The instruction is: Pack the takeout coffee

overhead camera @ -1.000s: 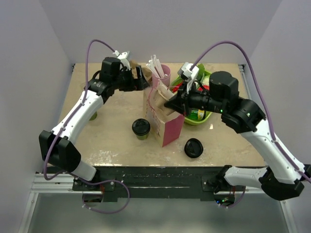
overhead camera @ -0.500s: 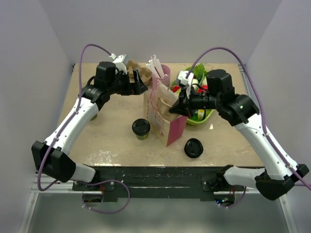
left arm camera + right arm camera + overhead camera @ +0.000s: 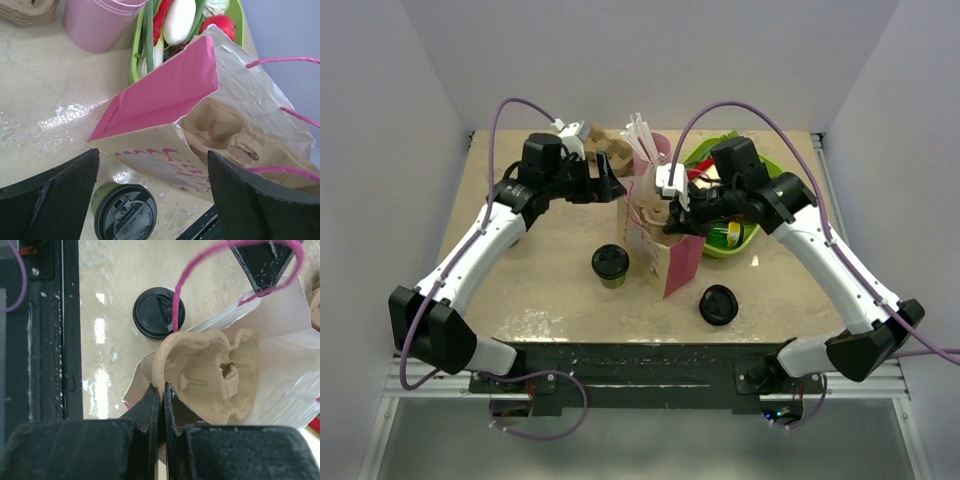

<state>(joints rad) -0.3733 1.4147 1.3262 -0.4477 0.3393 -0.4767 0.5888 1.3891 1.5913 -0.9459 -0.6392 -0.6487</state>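
The carrier still sits high in the opening of the pink paper bag, so next my right gripper will go down deeper into the bag and release the carrier's rim.
The takeout coffee (image 3: pixel 610 264), an olive-green cup with a black lid, stands on the table just left of the pink paper bag (image 3: pixel 672 262). It also shows in the left wrist view (image 3: pixel 125 213) and the right wrist view (image 3: pixel 159 313). My right gripper (image 3: pixel 672 204) (image 3: pixel 162 388) is shut on the rim of a brown pulp cup carrier (image 3: pixel 210 375) that sits inside the open bag (image 3: pixel 280 360). My left gripper (image 3: pixel 612 178) (image 3: pixel 152 161) is open and empty, above the bag's (image 3: pixel 160 100) back left side.
A loose black lid (image 3: pixel 718 305) lies right of the bag near the front edge. A green bowl (image 3: pixel 745 240) of food sits behind the bag on the right. A pink cup (image 3: pixel 654 150) of sticks and a brown carrier stack (image 3: pixel 615 147) stand at the back.
My right arm has swung left and its wrist has turned over the bag, still gripping the carrier. My left gripper has shifted slightly towards the bag. The coffee has not moved.
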